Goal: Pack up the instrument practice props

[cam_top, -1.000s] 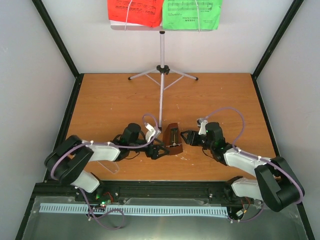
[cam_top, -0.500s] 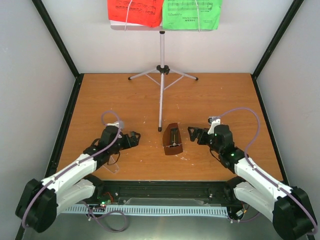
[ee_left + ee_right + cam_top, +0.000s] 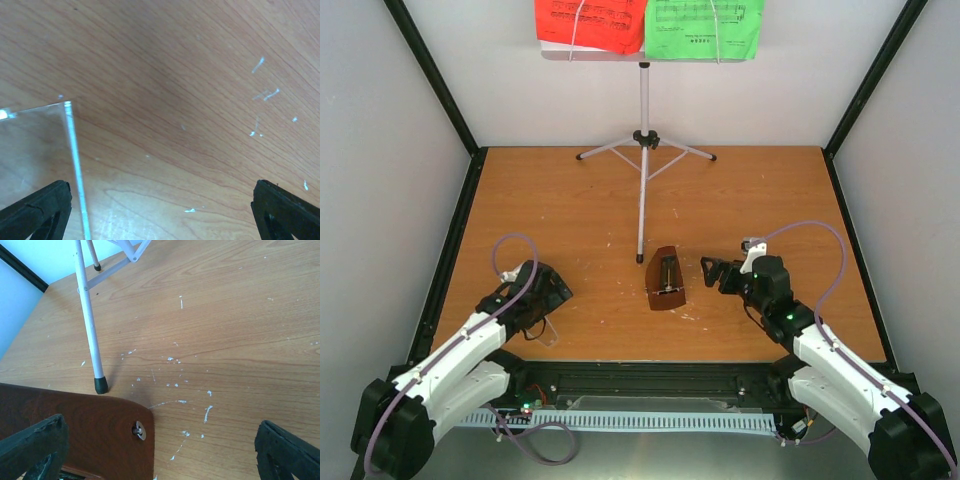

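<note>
My left gripper shifts toward the cover and down next and closes on that edge, since the clear cover's bright edge (image 3: 77, 168) lies beside one finger.
The dark-brown pyramid metronome (image 3: 665, 281) stands uncovered at the table's middle, by the tripod's near foot. Its brown side shows in the right wrist view (image 3: 75, 435). Its clear cover (image 3: 542, 333) lies apart at the front left, and its edge shows in the left wrist view (image 3: 35, 150). The silver tripod stand (image 3: 643, 150) stands at the back, with red (image 3: 590, 22) and green (image 3: 705, 25) music sheets on its tray. My left gripper (image 3: 558, 290) is open and empty just beyond the cover. My right gripper (image 3: 712, 270) is open and empty, right of the metronome.
The tripod's near leg (image 3: 89, 315) ends in a black foot (image 3: 101, 385) close behind the metronome. White walls and black frame posts close in the wooden table (image 3: 770, 190) on three sides. A black rail runs along the front edge (image 3: 650, 380).
My left arm has pulled back from the metronome to the front left, over the clear cover. My right gripper has backed slightly away to the right. The metronome has stayed put.
</note>
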Motion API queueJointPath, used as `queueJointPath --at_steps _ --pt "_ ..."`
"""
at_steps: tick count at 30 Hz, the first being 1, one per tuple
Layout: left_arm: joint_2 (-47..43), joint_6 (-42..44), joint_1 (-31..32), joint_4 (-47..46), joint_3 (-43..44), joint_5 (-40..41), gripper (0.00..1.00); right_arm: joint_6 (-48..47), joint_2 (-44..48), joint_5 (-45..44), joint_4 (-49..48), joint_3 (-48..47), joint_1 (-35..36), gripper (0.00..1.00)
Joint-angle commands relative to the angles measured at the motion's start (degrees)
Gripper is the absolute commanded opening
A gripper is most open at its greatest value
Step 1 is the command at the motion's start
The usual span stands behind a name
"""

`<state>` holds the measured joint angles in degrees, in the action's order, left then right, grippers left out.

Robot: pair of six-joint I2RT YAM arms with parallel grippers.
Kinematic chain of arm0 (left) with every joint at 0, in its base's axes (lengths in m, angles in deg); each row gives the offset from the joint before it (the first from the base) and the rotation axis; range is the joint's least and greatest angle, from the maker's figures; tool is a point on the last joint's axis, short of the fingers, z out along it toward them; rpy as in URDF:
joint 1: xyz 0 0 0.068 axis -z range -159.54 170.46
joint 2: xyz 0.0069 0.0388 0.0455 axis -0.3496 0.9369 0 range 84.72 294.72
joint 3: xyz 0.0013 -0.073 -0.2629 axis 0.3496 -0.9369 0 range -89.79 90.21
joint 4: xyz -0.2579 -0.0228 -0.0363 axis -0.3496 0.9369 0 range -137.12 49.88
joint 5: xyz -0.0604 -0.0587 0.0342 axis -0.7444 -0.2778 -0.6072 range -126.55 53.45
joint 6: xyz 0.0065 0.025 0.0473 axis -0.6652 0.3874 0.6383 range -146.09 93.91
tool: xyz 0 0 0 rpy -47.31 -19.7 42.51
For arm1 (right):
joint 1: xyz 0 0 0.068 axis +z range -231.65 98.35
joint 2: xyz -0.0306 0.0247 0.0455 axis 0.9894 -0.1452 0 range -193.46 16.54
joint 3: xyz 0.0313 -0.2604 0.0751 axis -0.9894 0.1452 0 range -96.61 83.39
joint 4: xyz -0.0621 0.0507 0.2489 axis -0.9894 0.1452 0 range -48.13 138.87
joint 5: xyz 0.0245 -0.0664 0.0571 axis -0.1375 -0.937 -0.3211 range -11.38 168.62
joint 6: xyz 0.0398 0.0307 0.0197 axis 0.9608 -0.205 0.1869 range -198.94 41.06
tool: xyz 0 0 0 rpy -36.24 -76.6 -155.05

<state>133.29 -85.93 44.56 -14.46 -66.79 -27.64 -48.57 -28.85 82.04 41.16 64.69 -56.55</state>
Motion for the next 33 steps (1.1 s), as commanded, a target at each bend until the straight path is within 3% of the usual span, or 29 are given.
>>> queueJointPath --at_steps 1,8,18,33 --pt "-0.2 -4.1 -0.4 5.1 3.0 4.1 0.98 -1.2 0.6 -1.2 0.5 1.0 -0.4 1.00" --pt "2.0 -4.5 -0.4 4.4 2.0 5.2 0.94 -1.8 -0.1 -0.9 -0.3 1.3 -0.4 1.00" --pt "4.7 -3.6 -0.4 2.9 1.6 6.4 0.62 -2.1 -1.4 -0.2 -1.2 1.7 -0.5 1.00" --pt "10.7 -1.0 -0.4 1.6 2.1 7.0 0.41 -1.7 -1.7 0.7 -1.7 1.7 -0.4 1.00"
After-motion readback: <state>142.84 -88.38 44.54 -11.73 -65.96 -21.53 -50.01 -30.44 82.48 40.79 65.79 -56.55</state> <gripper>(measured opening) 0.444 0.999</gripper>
